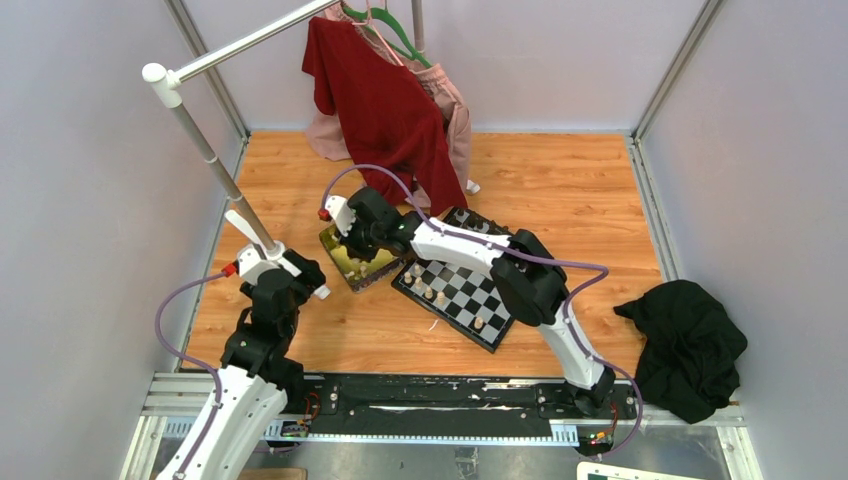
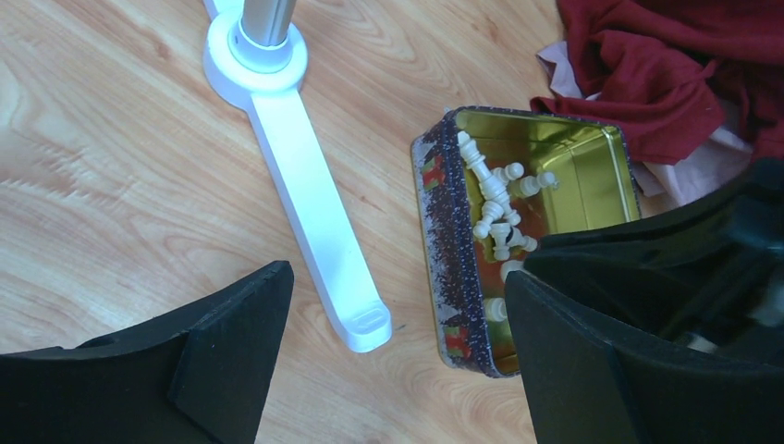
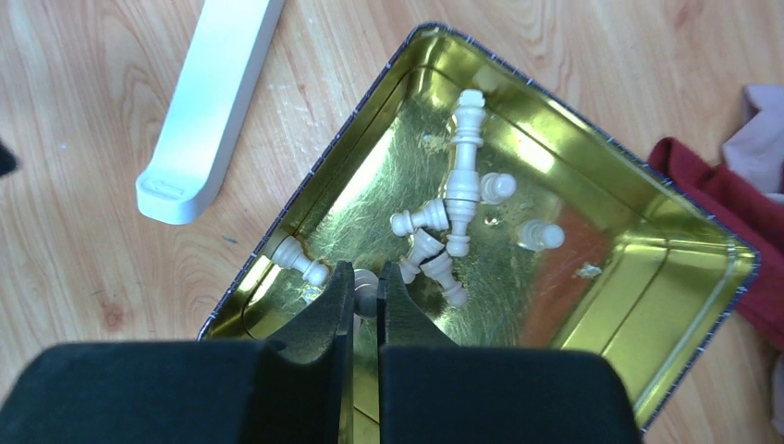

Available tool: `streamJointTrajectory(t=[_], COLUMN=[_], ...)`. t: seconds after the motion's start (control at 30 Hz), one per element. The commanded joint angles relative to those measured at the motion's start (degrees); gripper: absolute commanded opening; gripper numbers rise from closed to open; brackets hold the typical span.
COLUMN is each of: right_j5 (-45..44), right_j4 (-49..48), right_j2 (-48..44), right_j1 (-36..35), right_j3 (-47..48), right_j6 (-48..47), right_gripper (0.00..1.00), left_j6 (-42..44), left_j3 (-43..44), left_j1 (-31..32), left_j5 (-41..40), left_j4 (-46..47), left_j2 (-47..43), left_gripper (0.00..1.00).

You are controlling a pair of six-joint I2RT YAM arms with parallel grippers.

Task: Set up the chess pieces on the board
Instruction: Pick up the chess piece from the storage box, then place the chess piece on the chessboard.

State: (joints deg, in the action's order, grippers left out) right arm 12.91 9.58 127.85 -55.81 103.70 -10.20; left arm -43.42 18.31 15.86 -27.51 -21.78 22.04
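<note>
My right gripper has the empty square (image 1: pixel 466 318) beside the lone cream piece to its right in the top view, so next it should go up, swing back and come down onto that square.
The checkered board (image 1: pixel 470 295) lies on the wooden table with several cream chess pieces (image 1: pixel 428 292) standing on it. A gold tin (image 3: pixel 573 305) left of the board holds several loose cream pieces (image 3: pixel 460 176); it also shows in the left wrist view (image 2: pixel 592 153). My right gripper (image 3: pixel 367 289) reaches into the tin (image 1: pixel 345 262) and is shut on a cream chess piece (image 3: pixel 366 289) between its fingertips. My left gripper (image 2: pixel 398 342) is open and empty, hovering over the white rack foot just left of the tin.
A white rack foot (image 2: pixel 310 199) lies on the table next to the tin; its pole (image 1: pixel 215 155) rises at the left. Red and pink garments (image 1: pixel 390 100) hang at the back. A black cloth (image 1: pixel 690 345) lies at the right.
</note>
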Motion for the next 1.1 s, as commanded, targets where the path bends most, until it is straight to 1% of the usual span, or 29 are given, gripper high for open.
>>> streamJointTrajectory(t=[0.0,0.17,0.33,0.67,0.73,1.07], right_j5=[0.04,-0.45,-3.28,-12.78,-15.92,-24.06], right_j4=[-2.57,-3.71,-4.37,-5.83,-5.76,-1.07], right_j2=[-4.91,-8.77,-16.31,-32.52,-34.82,-45.51], right_j1=[0.53,0.45,0.04,-0.24,-0.26,-1.06], right_j3=[-1.57,-4.65,-11.01,-28.66,-31.31,-41.89], right_j6=[-1.08,-1.23,-1.62,0.76,1.75,5.51], right_gripper=[0.0,0.0,0.0,0.0,0.0,0.0], left_j6=[0.88,0.97,1.23,2.02,1.98,1.59], left_j3=[1.62,2.01,2.0,1.65,1.56,1.38], left_j1=[0.14,0.14,0.14,0.14,0.14,0.14], left_j5=[-2.06,-2.16,-1.87,-0.16,0.34,2.51], left_j4=[-1.71,-1.33,0.45,5.04,6.0,9.59], left_j2=[-0.69,0.34,2.93,7.59,8.36,10.95], left_gripper=[0.9,0.9,0.9,0.9,0.9,0.9])
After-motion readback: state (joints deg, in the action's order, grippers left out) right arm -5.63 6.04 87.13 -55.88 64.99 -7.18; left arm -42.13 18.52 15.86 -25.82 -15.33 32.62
